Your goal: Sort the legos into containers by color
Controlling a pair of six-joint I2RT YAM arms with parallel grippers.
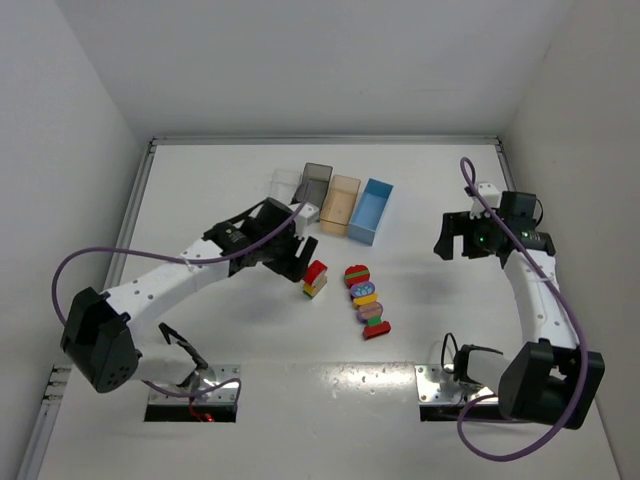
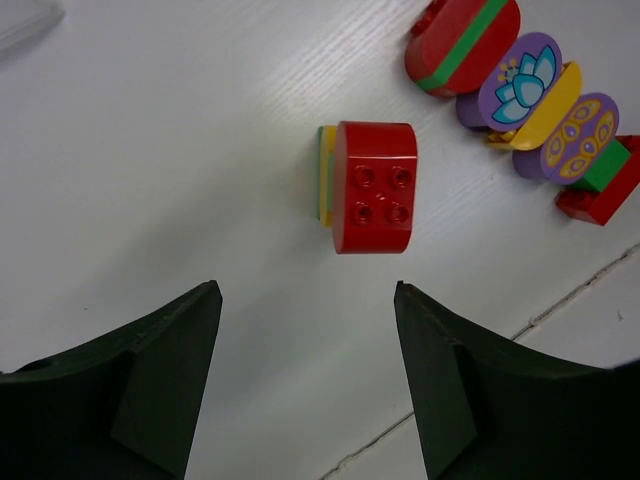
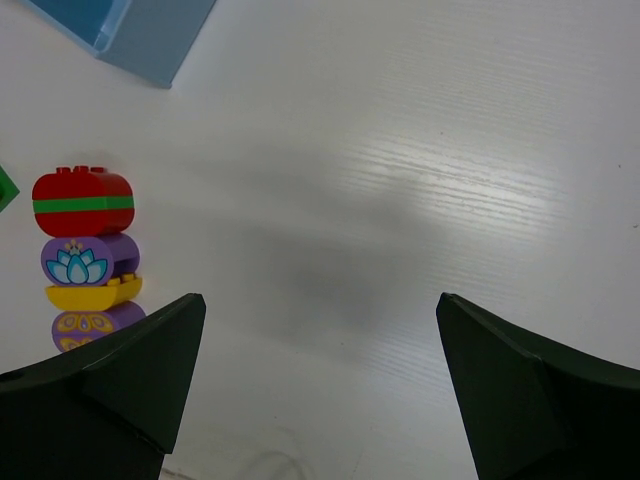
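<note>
I will move my right gripper to the left in the top view next and turn it onto the cluster's yellow layer, because that layer is beyond the long stack from my right gripper.
A small red brick cluster with yellow and green layers lies mid-table; in the left wrist view this cluster sits just ahead of the open fingers. A long multicolour lego stack of red, green, purple and yellow lies to its right, also in the left wrist view and the right wrist view. My left gripper is open and empty, just left of the red cluster. My right gripper is open and empty, far right of the stack. Four bins stand behind: clear, dark grey, tan, light blue.
The light blue bin's corner shows at the top left of the right wrist view. White walls enclose the table on the left, back and right. A purple cable loops off each arm.
</note>
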